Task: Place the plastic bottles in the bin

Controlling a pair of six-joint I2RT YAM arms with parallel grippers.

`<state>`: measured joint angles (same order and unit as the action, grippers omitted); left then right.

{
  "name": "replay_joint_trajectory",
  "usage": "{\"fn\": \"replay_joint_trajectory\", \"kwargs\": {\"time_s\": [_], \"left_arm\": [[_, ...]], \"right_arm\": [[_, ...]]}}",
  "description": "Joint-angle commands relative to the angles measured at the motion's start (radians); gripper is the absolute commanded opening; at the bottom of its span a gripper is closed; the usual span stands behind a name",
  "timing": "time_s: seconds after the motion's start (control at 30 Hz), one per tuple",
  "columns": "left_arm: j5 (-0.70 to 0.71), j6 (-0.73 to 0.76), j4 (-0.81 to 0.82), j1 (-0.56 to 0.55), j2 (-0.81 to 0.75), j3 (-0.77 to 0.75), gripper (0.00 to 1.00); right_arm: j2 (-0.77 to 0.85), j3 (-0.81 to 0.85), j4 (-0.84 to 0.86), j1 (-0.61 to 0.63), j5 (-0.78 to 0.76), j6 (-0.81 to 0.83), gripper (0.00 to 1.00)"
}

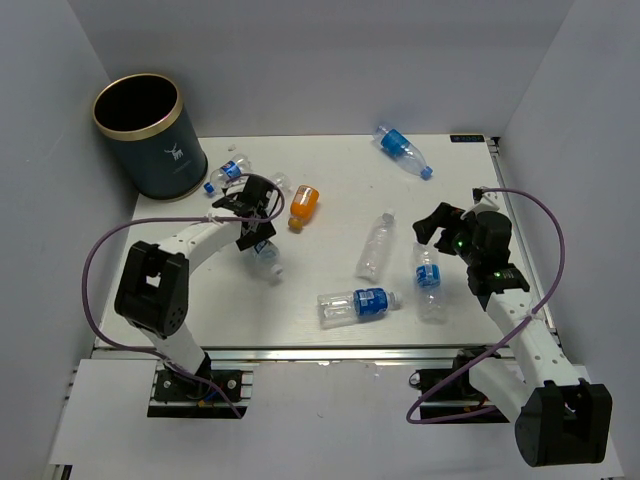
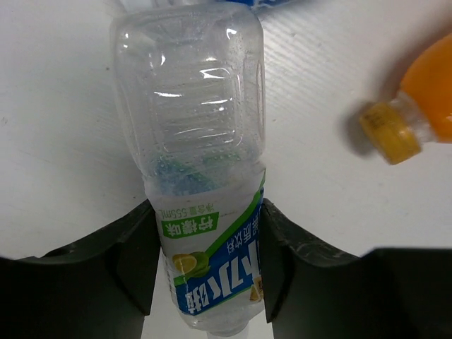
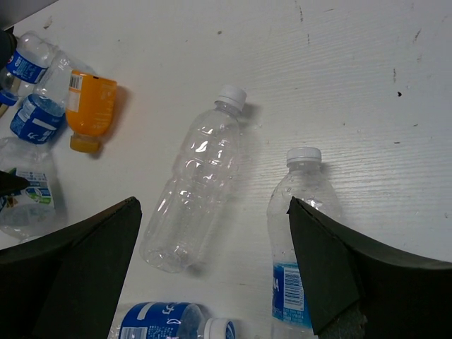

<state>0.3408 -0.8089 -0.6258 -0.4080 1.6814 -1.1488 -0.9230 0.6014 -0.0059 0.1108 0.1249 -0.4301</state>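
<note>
My left gripper will go up and outward, left in the top view, over the bin's opening [image 1: 138,104] to release, as the bin's rim is high.
My left gripper [image 1: 257,228] [image 2: 208,268] is shut on the green-labelled bottle [image 2: 194,141] [image 1: 268,258], one finger on each side of its label, low over the table. The orange-filled bottle [image 1: 303,205] [image 2: 424,92] lies just right of it. My right gripper [image 1: 432,225] [image 3: 213,212] is open and empty above the unlabelled bottle [image 1: 376,245] [image 3: 194,191] and a blue-labelled bottle [image 1: 428,280] [image 3: 300,233]. Another blue-labelled bottle [image 1: 358,303] lies near the front. The teal bin [image 1: 150,135] stands at the far left.
A blue-labelled bottle [image 1: 228,172] lies beside the bin, and another [image 1: 403,150] lies near the back edge, right of centre. White walls enclose the table on the left, back and right. The right arm's purple cable [image 1: 540,230] loops near the right edge.
</note>
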Motion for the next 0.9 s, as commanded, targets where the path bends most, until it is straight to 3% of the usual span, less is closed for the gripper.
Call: {"fn": "replay_joint_trajectory", "kwargs": {"time_s": [0.0,0.23,0.33,0.43,0.47,0.57,0.6,0.67,0.7,0.8,0.87], "left_arm": [[0.006,0.043,-0.034,0.000,-0.048,-0.066,0.31],[-0.062,0.119,0.008,0.000,-0.281,-0.100,0.23],[-0.017,0.161,0.064,0.000,-0.373,-0.155,0.24],[0.122,0.215,0.087,0.000,-0.387,-0.277,0.26],[0.238,0.238,0.086,0.000,-0.356,-0.363,0.27],[0.334,0.341,0.096,0.027,-0.283,-0.517,0.27],[0.374,0.356,0.094,0.061,-0.217,-0.629,0.27],[0.392,0.402,0.087,0.113,-0.142,-0.751,0.27],[0.409,0.404,0.083,0.186,-0.062,-0.867,0.27],[0.401,0.418,0.139,0.323,0.041,-1.029,0.26],[0.455,0.509,0.288,0.351,0.125,-1.059,0.26]], "right_arm": [[0.007,0.049,0.007,-0.003,-0.034,0.022,0.89],[0.007,0.052,0.012,-0.003,-0.051,0.024,0.89],[0.006,0.052,0.018,-0.003,-0.047,0.024,0.89],[0.007,0.052,0.021,-0.003,-0.041,0.028,0.89],[0.009,0.051,0.023,-0.003,-0.041,0.031,0.89],[0.015,0.054,0.026,-0.005,-0.039,0.039,0.89],[0.016,0.052,0.027,-0.003,-0.038,0.042,0.89],[0.027,0.051,0.030,-0.005,-0.039,0.047,0.89],[0.032,0.048,0.033,-0.005,-0.036,0.050,0.90],[0.046,0.041,0.047,-0.003,-0.036,0.060,0.89],[0.053,0.037,0.064,-0.003,-0.031,0.062,0.89]]}}
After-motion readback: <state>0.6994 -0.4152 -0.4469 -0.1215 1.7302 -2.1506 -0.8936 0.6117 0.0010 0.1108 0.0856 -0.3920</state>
